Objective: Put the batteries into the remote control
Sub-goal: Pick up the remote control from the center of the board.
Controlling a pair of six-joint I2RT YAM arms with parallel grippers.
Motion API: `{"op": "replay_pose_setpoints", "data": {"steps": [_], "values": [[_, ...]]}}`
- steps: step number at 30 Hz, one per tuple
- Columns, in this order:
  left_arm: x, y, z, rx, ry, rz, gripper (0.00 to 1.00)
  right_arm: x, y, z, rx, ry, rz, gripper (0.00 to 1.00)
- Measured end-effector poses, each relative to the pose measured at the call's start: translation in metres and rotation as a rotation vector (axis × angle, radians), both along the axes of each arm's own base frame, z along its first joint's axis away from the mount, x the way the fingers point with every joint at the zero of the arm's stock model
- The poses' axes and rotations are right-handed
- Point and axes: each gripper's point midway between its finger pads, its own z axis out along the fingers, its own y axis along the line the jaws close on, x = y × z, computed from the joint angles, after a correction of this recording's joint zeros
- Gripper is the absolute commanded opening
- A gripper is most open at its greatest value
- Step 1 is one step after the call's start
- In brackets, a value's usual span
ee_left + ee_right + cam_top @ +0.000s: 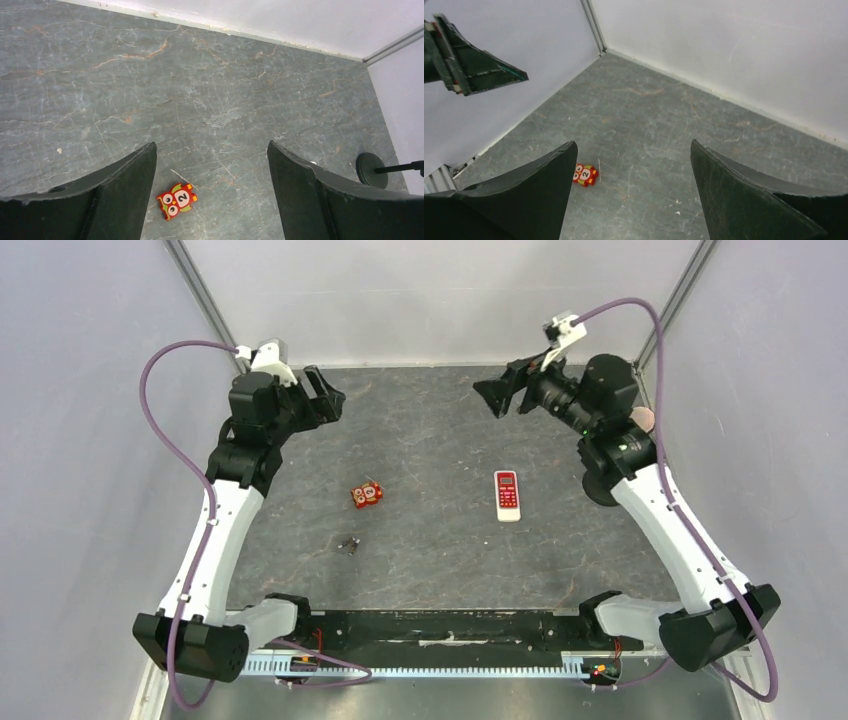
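The slim bar is lower and nearer my base, so my right gripper will next move back and down to close across the remote control's free long sides.
The remote control [507, 495] is a slim white bar with a red panel on its face, lying face up right of the table's middle, seen only in the top view. No batteries can be made out; a tiny dark object [349, 543] lies left of centre, too small to identify. My left gripper [328, 396] is open and empty, raised at the far left. My right gripper [498, 396] is open and empty, raised at the far right. In both wrist views the jaws stand wide apart over the table, left [211, 145] and right [634, 143].
A red owl block marked "2" [367, 496] lies left of the remote; it also shows in the left wrist view [177, 200] and the right wrist view [585, 175]. A black disc [598, 486] sits at the right edge, also in the left wrist view [371, 169]. White walls enclose the table.
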Motion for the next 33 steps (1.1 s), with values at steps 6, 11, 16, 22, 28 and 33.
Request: {"op": "replay_pose_setpoints", "data": {"steps": [6, 11, 16, 22, 28, 33], "values": [[-0.012, 0.015, -0.008, 0.006, -0.015, 0.081, 0.95, 0.002, 0.021, -0.059, -0.085, 0.113, -0.088, 0.88], [-0.028, 0.031, -0.016, 0.007, -0.058, 0.158, 0.98, 0.011, 0.017, -0.145, -0.224, 0.276, -0.258, 0.92], [-0.032, 0.033, -0.015, 0.002, -0.092, 0.166, 0.96, 0.006, -0.025, -0.241, -0.396, 0.460, -0.481, 0.98], [-0.027, 0.026, -0.025, -0.004, -0.080, 0.130, 0.95, 0.001, -0.051, -0.290, -0.495, 0.553, -0.596, 0.98], [-0.022, 0.023, -0.043, 0.002, -0.037, 0.118, 0.95, 0.000, -0.061, -0.329, -0.514, 0.661, -0.611, 0.98], [-0.016, 0.018, -0.053, 0.001, -0.009, 0.099, 0.94, -0.010, -0.065, -0.366, -0.528, 0.778, -0.576, 0.98]]}}
